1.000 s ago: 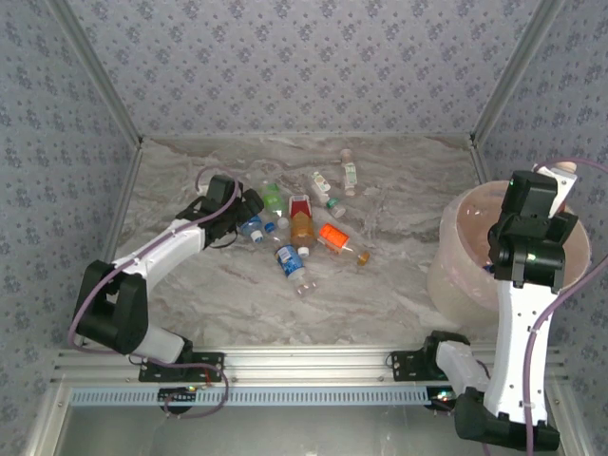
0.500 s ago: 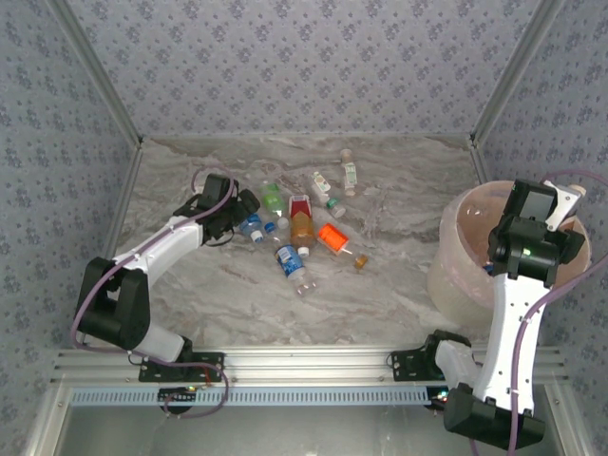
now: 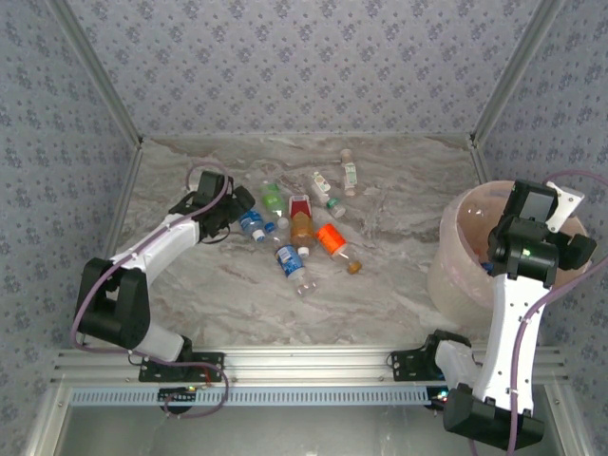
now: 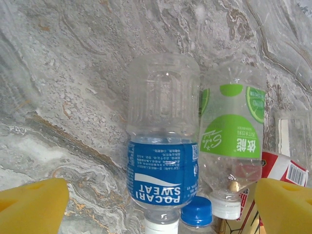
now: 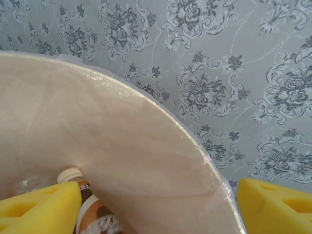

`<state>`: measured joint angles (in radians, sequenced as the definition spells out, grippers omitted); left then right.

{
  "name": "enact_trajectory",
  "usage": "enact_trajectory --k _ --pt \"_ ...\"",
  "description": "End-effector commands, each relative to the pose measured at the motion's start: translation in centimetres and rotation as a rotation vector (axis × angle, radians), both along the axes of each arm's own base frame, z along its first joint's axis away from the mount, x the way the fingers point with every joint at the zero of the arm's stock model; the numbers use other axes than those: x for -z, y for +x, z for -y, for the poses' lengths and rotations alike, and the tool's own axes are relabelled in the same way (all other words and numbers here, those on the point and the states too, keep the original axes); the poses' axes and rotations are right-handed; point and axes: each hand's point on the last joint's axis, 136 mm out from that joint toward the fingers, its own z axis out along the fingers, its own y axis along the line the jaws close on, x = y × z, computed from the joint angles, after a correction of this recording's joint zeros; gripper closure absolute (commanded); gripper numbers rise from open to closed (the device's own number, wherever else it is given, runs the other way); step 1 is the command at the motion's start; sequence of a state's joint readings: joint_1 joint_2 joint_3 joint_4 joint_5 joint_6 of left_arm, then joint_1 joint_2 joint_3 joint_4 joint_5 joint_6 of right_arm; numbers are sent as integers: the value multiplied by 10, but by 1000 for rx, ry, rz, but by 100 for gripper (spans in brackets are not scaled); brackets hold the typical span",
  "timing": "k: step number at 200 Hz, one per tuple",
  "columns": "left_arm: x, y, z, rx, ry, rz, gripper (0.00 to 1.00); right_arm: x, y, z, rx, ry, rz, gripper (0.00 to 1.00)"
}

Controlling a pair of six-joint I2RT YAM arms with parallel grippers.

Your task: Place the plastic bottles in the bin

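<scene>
My left gripper needs to come down next onto the clear bottle's blue label [image 3: 251, 220] [image 4: 162, 171] and close there. Its open fingers are still above the bottle, one toward either side.
Several plastic bottles lie scattered mid-table. My left gripper [image 3: 237, 202] [image 4: 161, 197] is open, low over the table at the left end of the group. A clear blue-labelled bottle [image 4: 163, 165] [image 3: 252, 224] lies between its yellow pads [image 4: 31, 207], untouched. A green-labelled bottle [image 4: 231, 139] [image 3: 273, 198] lies right beside it, with a blue cap [image 4: 196, 212] and a red label [image 4: 282, 168] close by. My right gripper [image 3: 568, 249] [image 5: 158, 207] hangs open over the pale pink bin [image 3: 465, 252] [image 5: 122, 141]. A brown-labelled bottle [image 5: 92, 214] with a white cap lies inside the bin by the left pad.
An amber bottle [image 3: 302, 228], an orange bottle [image 3: 334, 239] and another blue-labelled one [image 3: 293, 264] lie in the cluster. Small bottles [image 3: 350, 174] rest farther back. Patterned walls close in three sides, and the bin stands against the right wall.
My right gripper has opened wide over the bin. The left gripper has shifted slightly left and back beside the bottles. The orange bottle has turned a little.
</scene>
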<state>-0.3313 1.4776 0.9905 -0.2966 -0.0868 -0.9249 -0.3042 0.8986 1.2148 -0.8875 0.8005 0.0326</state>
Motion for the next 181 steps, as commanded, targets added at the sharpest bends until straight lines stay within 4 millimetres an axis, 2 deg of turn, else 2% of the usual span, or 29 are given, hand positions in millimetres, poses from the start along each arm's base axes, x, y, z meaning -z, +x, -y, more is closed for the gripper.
enact_trajectory --k 1,48,52,56,86,124,160,181 --pt "3 -2 -10 0 29 -20 2 -15 2 -8 -38 16 80 12" --pt "12 -1 -17 22 64 -34 2 -16 33 -39 -231 125 180 7" --pt "13 -1 -17 27 65 -38 2 -17 35 -42 -246 131 190 6" --pt "14 -1 -17 29 63 -40 2 -19 37 -46 -263 137 200 0" --pt "23 3 -6 67 28 -54 2 -32 54 -75 -402 192 298 0" --pt "36 7 8 110 0 -87 2 -49 65 -108 -548 240 421 0" --pt "56 -1 16 86 45 -149 2 -52 76 -137 -685 320 462 0" --pt "61 2 25 110 48 -146 3 -53 80 -145 -728 344 461 0"
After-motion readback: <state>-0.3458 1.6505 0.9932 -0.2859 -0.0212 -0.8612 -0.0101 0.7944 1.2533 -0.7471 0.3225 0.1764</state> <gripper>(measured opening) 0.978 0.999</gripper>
